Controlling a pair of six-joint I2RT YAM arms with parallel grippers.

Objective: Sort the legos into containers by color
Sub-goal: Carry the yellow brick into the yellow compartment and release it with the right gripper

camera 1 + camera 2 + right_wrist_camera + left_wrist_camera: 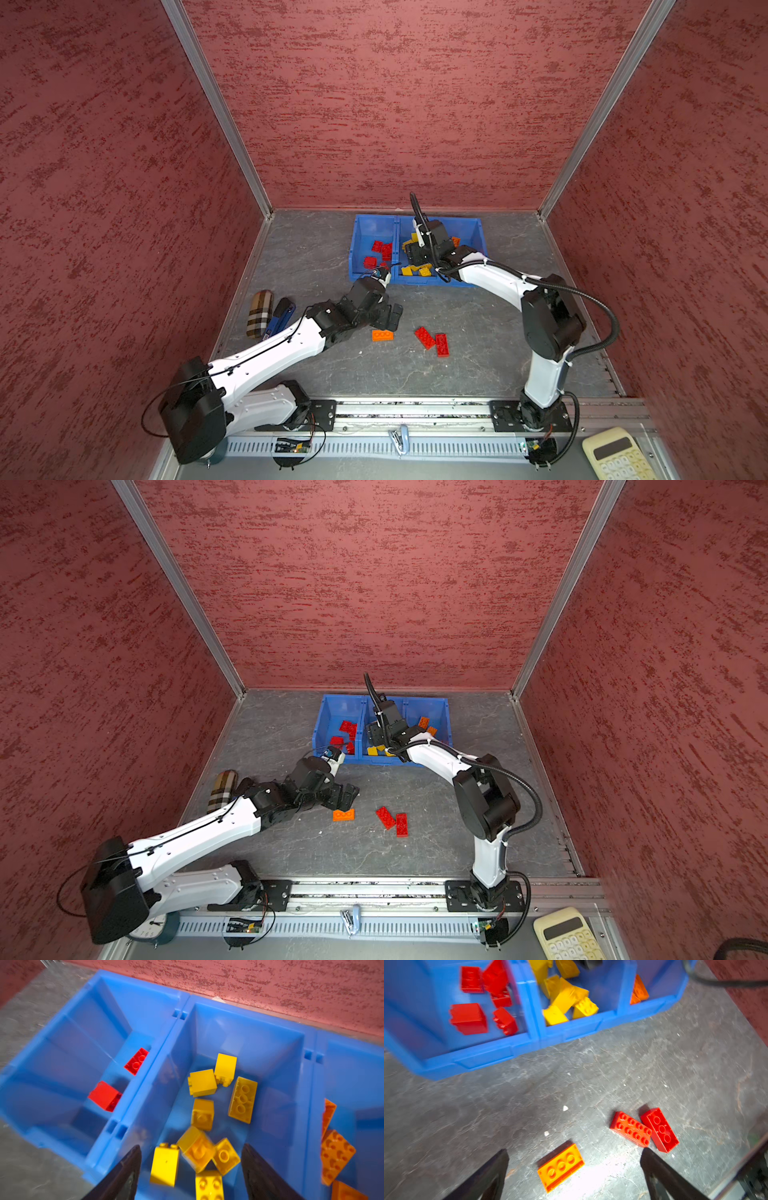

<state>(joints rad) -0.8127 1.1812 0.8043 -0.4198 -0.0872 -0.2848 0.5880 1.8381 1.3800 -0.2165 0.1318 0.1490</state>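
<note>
The studded red lego lies slanted below my left gripper, beside the other red one. I will next move my left gripper over it, turn and lower around its short ends.
Three joined blue containers [415, 281] stand at the back of the table. Their left bin holds red legos [381, 251], the middle one yellow legos [242, 1099], the right one orange legos [334, 1153]. My right gripper [191, 1147] hangs open over the middle bin, and a blurred yellow lego [196, 1150] is falling below its spread fingers. On the table lie an orange lego [561, 1167] and two red legos [631, 1128] side by side. My left gripper [575, 1153] is open just above the orange lego, touching nothing.
A plaid case [259, 312] and a blue stapler [280, 318] lie by the left wall behind my left arm. A cream calculator [617, 455] sits at the front right corner. Red walls close in the table on three sides.
</note>
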